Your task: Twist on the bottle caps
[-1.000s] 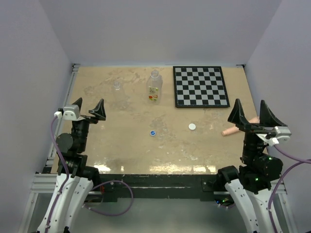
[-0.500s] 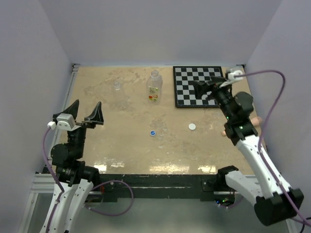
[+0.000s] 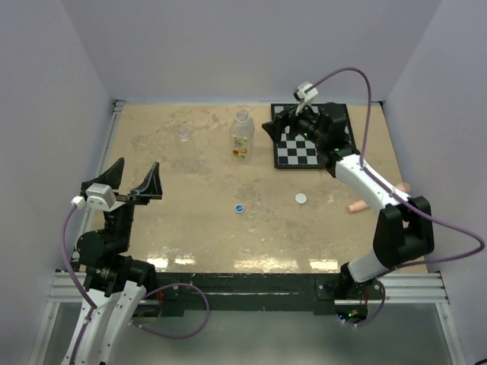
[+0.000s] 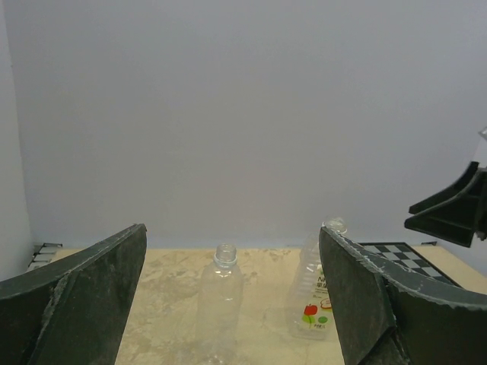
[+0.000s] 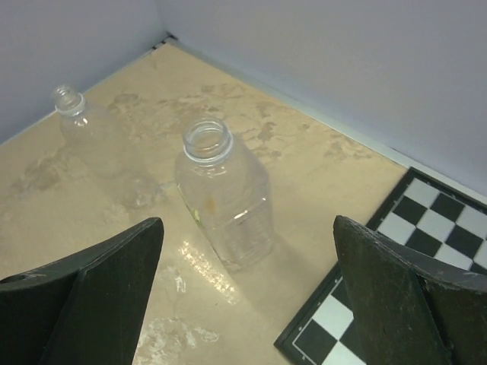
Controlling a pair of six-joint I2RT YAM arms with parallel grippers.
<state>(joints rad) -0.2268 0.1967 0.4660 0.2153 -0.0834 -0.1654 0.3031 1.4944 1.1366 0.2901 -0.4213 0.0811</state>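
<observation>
Next, the right gripper slides across until its open fingers straddle the labelled bottle's neck, since this neck stands to the gripper's left in the top view.
The taller labelled bottle (image 3: 242, 138) stands open at the far middle of the table, the short plain bottle (image 3: 183, 136) to its left. The blue cap (image 3: 239, 207) and the white cap (image 3: 301, 198) lie apart on the table, nearer me. My right gripper (image 3: 281, 123) is open and empty, above the chessboard's left edge, just right of the labelled bottle (image 5: 224, 198); the short bottle (image 5: 90, 131) is beyond. My left gripper (image 3: 134, 178) is open and empty at the near left, facing the short bottle (image 4: 219, 300) and the labelled bottle (image 4: 313, 293).
A black and white chessboard (image 3: 335, 148) lies at the far right, under the right arm. A pinkish stick (image 3: 358, 206) lies near the right edge. White walls close in the table at the back and both sides.
My right arm has swung from the near right edge out over the chessboard towards the labelled bottle. My left gripper has shifted slightly nearer. Bottles and caps have not moved.
</observation>
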